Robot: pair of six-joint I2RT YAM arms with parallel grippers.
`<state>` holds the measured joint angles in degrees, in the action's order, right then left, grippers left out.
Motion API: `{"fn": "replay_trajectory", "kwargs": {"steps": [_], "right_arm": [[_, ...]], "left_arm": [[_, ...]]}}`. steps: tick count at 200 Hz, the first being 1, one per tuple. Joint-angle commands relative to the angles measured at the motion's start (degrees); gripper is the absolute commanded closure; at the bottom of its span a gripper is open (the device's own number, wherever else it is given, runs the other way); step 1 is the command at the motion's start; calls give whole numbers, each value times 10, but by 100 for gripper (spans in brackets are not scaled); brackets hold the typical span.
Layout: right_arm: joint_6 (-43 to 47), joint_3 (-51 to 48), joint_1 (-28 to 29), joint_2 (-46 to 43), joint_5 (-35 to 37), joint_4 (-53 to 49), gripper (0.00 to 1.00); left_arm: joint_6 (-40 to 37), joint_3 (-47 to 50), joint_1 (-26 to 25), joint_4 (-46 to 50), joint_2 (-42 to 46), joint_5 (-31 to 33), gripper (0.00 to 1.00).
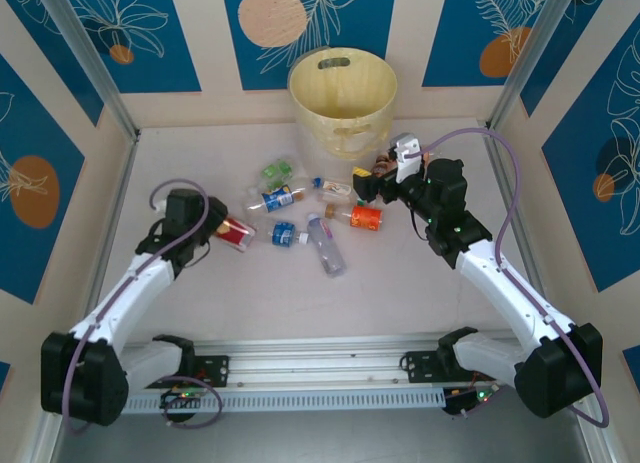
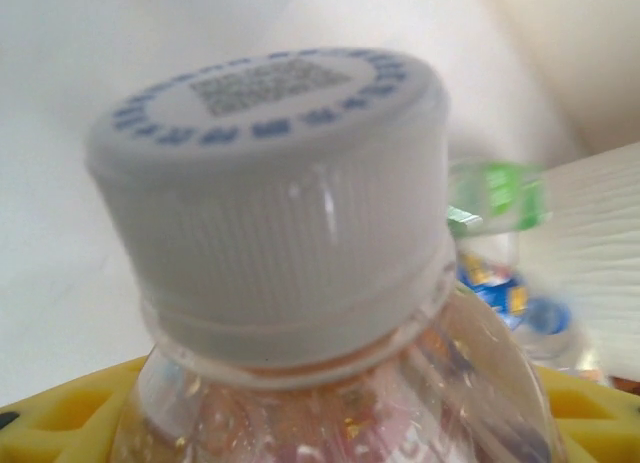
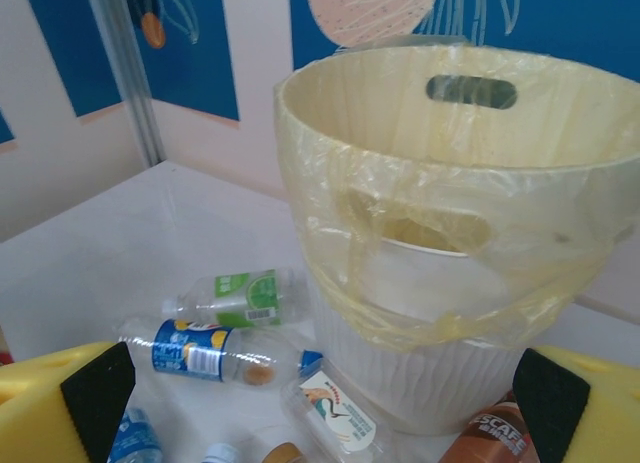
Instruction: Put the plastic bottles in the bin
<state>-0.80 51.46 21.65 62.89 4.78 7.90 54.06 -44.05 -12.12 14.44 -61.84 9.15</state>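
Observation:
My left gripper should rise and move outward over the bin's opening (image 1: 343,91) to let go of the red-labelled bottle, because the bin's rim is high above the tabletop.
A clear bottle with a red label (image 1: 236,233) is held up over the left of the table, and my left gripper (image 1: 222,231) is shut on it. In the left wrist view its white cap (image 2: 270,183) looms close between my yellow fingers (image 2: 60,423). Several more plastic bottles lie mid-table: green-labelled (image 1: 278,170), blue-labelled (image 1: 275,199), orange-labelled (image 1: 362,217) and a clear one (image 1: 326,245). The pale yellow bin (image 1: 343,93) stands at the back. My right gripper (image 1: 368,186) hovers open in front of the bin (image 3: 440,183), with nothing between its fingers (image 3: 90,393).
A yellowish plastic liner drapes over the bin's rim (image 3: 420,283). A brown bottle (image 3: 495,443) and a white-labelled bottle (image 3: 340,408) lie at the bin's foot. Patterned walls and metal posts (image 1: 85,63) enclose the table on three sides.

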Motion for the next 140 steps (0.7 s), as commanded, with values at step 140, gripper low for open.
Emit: {"fn": "replay_trajectory", "kwargs": {"steps": [140], "right_arm": [[-91,-47,-31,-78,27,-23,1]], "left_arm": [[-349,-548,-119,-213,-342,-182,45]]}}
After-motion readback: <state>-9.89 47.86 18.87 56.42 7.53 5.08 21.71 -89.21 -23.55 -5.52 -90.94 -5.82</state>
